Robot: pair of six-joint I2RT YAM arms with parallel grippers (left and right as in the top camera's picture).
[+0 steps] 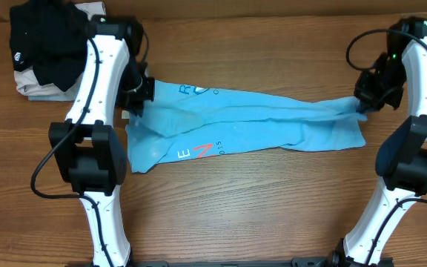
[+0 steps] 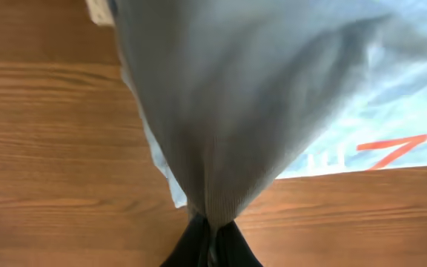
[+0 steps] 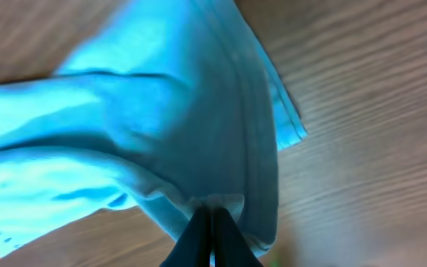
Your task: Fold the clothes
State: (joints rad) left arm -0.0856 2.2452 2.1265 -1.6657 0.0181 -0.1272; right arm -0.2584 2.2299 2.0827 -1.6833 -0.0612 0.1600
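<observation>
My right gripper moves back and down toward the shirt's near corner (image 1: 362, 144) (image 3: 300, 136) next, pulls to the right in the overhead view, then opens.
The sky-blue T-shirt (image 1: 243, 122) lies stretched across the middle of the table, with white lettering and a red mark (image 1: 204, 150) near its front left. My left gripper (image 1: 141, 95) is shut on the shirt's left end, and the fabric (image 2: 228, 111) rises from the jaws (image 2: 212, 231) in the left wrist view. My right gripper (image 1: 363, 105) is shut on the shirt's right end, and the hem (image 3: 199, 148) is pinched between the jaws (image 3: 212, 222) in the right wrist view.
A black garment with a small white logo (image 1: 47, 41) lies on folded beige and pale garments (image 1: 32, 85) at the back left corner. The wooden table (image 1: 258, 208) shows bare in front of the shirt.
</observation>
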